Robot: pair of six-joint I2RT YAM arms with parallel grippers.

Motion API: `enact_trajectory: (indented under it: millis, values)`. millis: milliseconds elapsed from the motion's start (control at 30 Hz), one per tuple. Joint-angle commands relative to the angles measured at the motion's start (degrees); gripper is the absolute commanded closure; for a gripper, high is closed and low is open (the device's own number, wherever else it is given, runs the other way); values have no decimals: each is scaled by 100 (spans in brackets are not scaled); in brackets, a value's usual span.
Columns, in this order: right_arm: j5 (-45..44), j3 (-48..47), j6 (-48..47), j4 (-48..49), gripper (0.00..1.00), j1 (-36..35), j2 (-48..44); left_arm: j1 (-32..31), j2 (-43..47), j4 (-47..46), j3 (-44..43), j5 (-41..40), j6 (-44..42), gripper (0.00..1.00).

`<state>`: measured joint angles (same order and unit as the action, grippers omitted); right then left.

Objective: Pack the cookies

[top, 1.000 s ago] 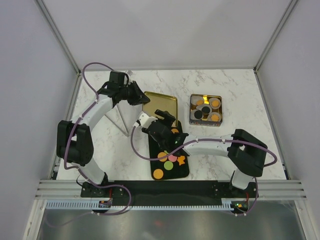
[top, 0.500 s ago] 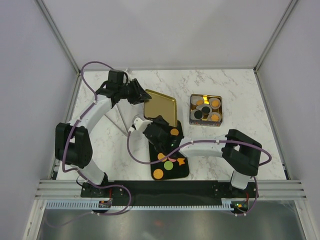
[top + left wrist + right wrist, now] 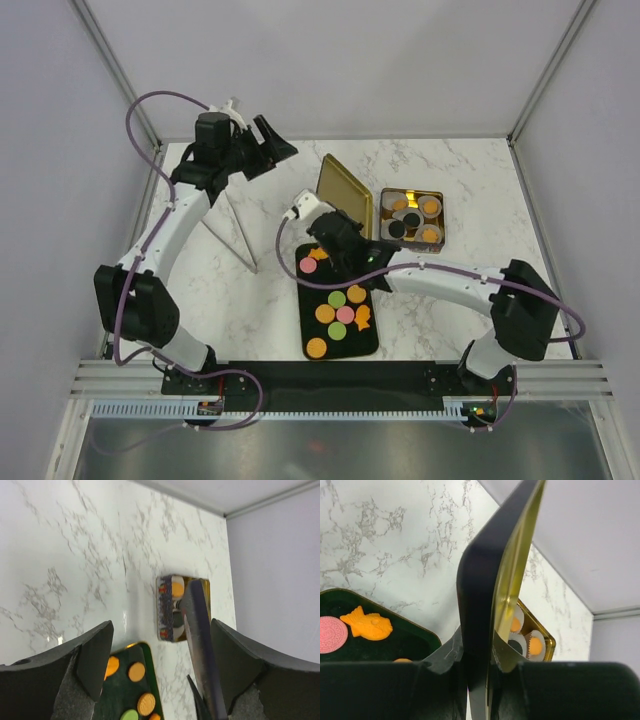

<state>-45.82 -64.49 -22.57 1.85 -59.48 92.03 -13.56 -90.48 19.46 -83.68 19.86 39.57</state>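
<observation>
The right gripper moves to the right in the top view next, where the uncovered tin (image 3: 412,217) lies, turns the lid down over it and releases.
Several cookies (image 3: 340,305), round orange, pink and green ones plus orange shaped ones, lie on the black tray (image 3: 366,346). More cookies sit in paper cups inside the square tin (image 3: 383,222). My right gripper (image 3: 338,225) is shut on the lower edge of the gold lid (image 3: 347,188), which stands nearly upright just left of the tin. In the right wrist view the lid (image 3: 487,580) rises between the fingers (image 3: 445,655), and the tin (image 3: 546,641) shows behind it. My left gripper (image 3: 270,150) hangs open and raised at the far left, holding nothing (image 3: 161,630).
White walls with metal corner posts (image 3: 530,100) close in the marble table (image 3: 480,180) on three sides. The left arm's cable (image 3: 140,110) loops above its elbow. The right arm's link (image 3: 440,282) crosses just right of the tray.
The left gripper let go of the lid, opened and pulled back up to the far left. The right gripper shut on the lid and carried it right, upright, next to the tin.
</observation>
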Motion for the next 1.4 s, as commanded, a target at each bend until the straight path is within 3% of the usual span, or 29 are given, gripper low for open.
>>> enact_trajectory:
  millis: [0,167,300,367,567,600,667,867,967,1067,1367]
  values:
    - [1021,-634,1244,-1193,100,681,-720,82,364,-443,-219,-728,-90,14]
    - [3673,-1065,2317,-1661,100,2035,-1090,38,-13,-1032,-87,-178,59,14]
    - [6010,-1242,3362,-1714,100,3841,-1012,-286,-593,-1392,-157,185,-98,14]
    - [7516,-1207,3995,-1539,100,4460,-785,-575,-1065,-1436,-394,264,-221,14]
    - [9815,-339,5585,-162,100,6244,-81,-973,-1937,-1866,-649,273,-108,13]
    - [9968,-162,5962,668,100,6369,-19,-1008,-2104,-1919,-684,308,-99,12]
    - [10163,233,6639,1385,100,6589,95,-1087,-2254,-2183,-685,405,-20,11]
    - [10382,488,6888,1642,100,6871,728,-1280,-2825,-2509,-1001,624,51,9]
    - [10690,910,7792,3027,99,6985,860,-1316,-3081,-2526,-1203,677,86,9]
    - [10717,1184,8390,3688,99,7099,834,-1316,-3213,-2579,-1247,739,130,9]
    - [10568,1334,8726,3843,100,7284,492,-1316,-3231,-2571,-1089,651,191,9]
